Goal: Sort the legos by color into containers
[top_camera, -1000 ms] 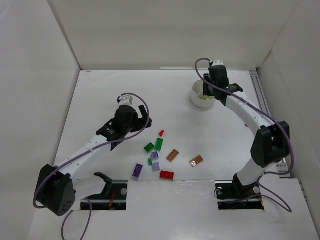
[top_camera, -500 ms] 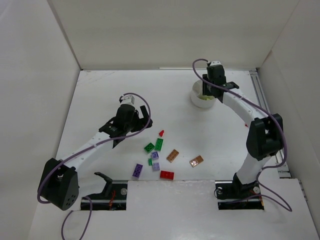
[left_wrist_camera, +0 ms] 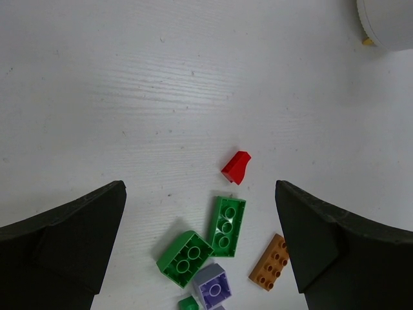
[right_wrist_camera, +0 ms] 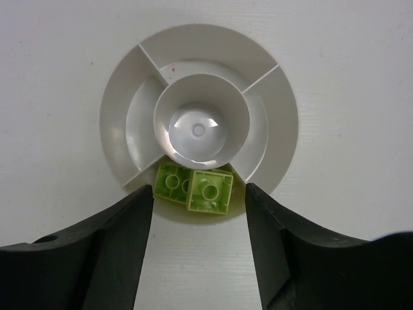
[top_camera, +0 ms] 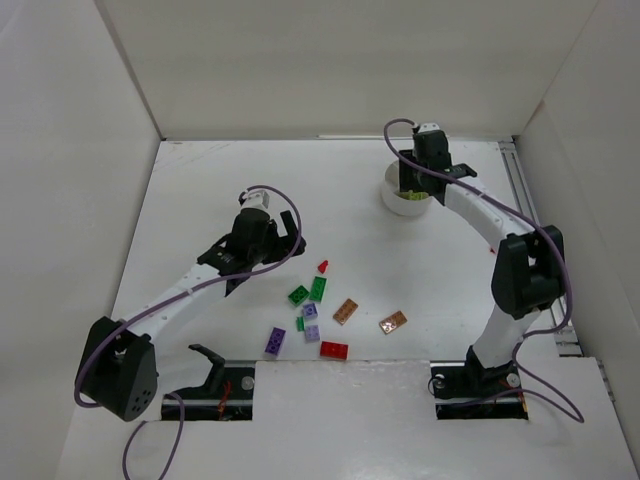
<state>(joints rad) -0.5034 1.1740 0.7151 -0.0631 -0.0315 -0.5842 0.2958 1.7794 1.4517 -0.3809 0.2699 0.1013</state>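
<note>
My left gripper should lower back toward the pile next and turn to bring its open fingers around the squarer green brick (top_camera: 298, 295), because the brick lies slanted to them.
The round white dish (top_camera: 393, 200) stands at the back right. In the right wrist view two lime bricks (right_wrist_camera: 208, 191) lie in the near wedge of the dish (right_wrist_camera: 122, 97); its other sections show bare. My right gripper (right_wrist_camera: 198, 216) (top_camera: 413, 182) is open and empty just above that wedge. My left gripper (left_wrist_camera: 200, 194) (top_camera: 291, 232) is open and empty, above the table left of the loose pile. Below it lie a small red brick (left_wrist_camera: 237, 167), two green bricks (left_wrist_camera: 226, 226), a lilac brick (left_wrist_camera: 213, 287) and an orange-brown plate (left_wrist_camera: 270, 261).
The pile (top_camera: 318, 289) sits mid-table near the front; it also holds a purple brick (top_camera: 275, 341), a red brick (top_camera: 334, 350) and a second orange-brown plate (top_camera: 393, 322). White walls enclose the table. A rail (top_camera: 522, 190) runs along the right edge.
My right gripper has shifted slightly back and left over the dish. My left wrist has turned a little. A lime brick has dropped from my right gripper into the dish; no other brick has moved.
</note>
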